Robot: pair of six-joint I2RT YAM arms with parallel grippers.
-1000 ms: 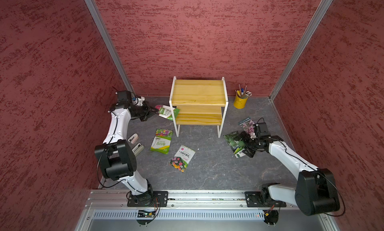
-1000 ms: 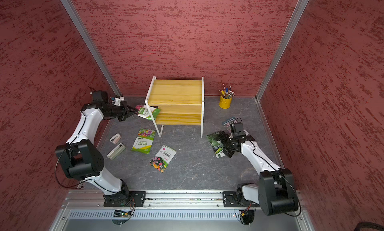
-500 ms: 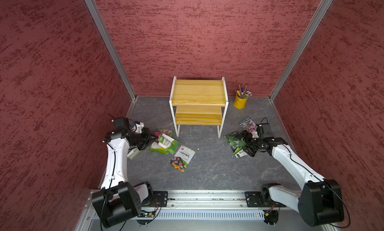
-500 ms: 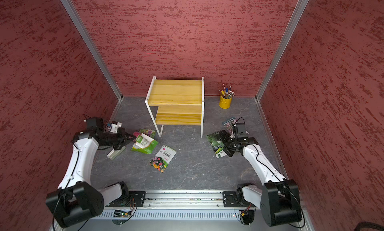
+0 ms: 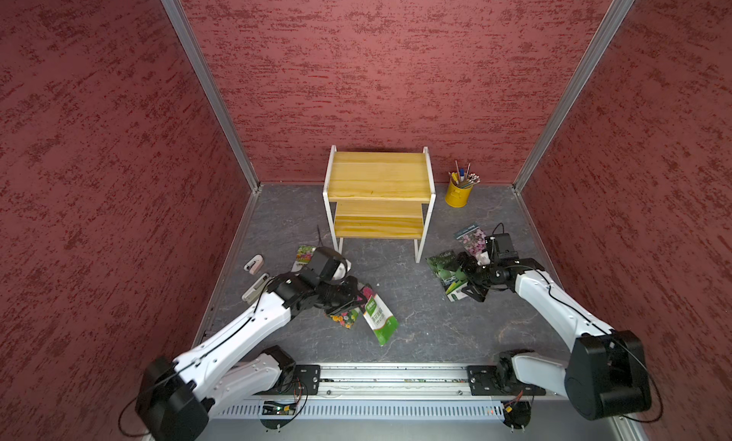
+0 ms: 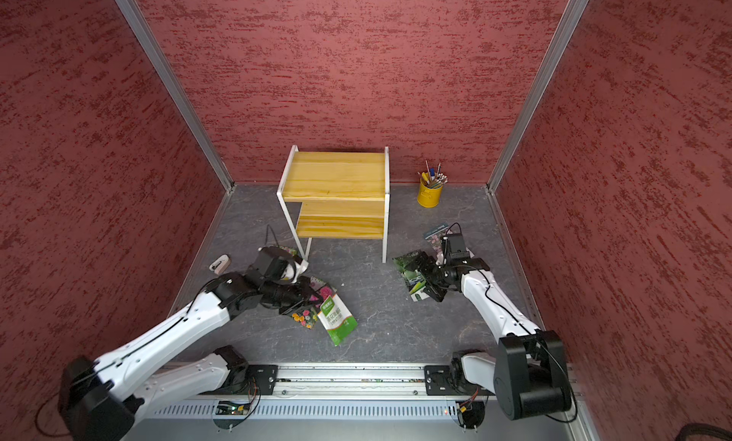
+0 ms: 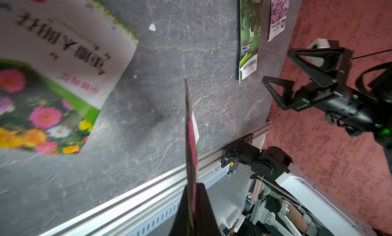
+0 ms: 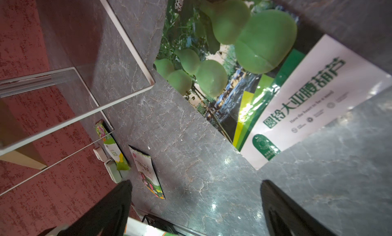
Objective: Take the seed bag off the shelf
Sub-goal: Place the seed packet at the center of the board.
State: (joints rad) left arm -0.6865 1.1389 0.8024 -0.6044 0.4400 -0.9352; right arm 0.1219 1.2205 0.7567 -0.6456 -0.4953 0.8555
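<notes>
Next, my left gripper lowers until the hanging seed bag meets the bare floor (image 5: 399, 306) (image 7: 159, 97) beside the flower-print bag. It then releases the seed bag there, since that patch of floor lies empty.
The shelf (image 5: 378, 177) (image 6: 334, 177) stands at the back wall with both yellowish boards bare. My left gripper (image 5: 355, 296) (image 6: 313, 298) is shut on a green-and-white seed bag (image 5: 378, 316) (image 6: 336, 320), which hangs low over the floor in front of the shelf's left leg. In the left wrist view this seed bag (image 7: 191, 135) shows edge-on, pinched between the shut fingers (image 7: 203, 205). My right gripper (image 5: 461, 278) (image 6: 422, 279) (image 8: 196, 184) is open, hovering over a gourd-print bag (image 5: 447, 274) (image 8: 254, 75) on the floor.
A flower-print bag (image 5: 342, 320) (image 7: 53, 65) lies under my left gripper and another bag (image 5: 304, 256) by the shelf's leg. Two small white items (image 5: 253, 264) sit near the left wall. A pink-flower bag (image 5: 470, 239) and a yellow pencil cup (image 5: 458, 193) are at the right.
My left arm has swung from the shelf's left side toward the front, carrying the seed bag down over the floor bags. The right arm has barely moved.
</notes>
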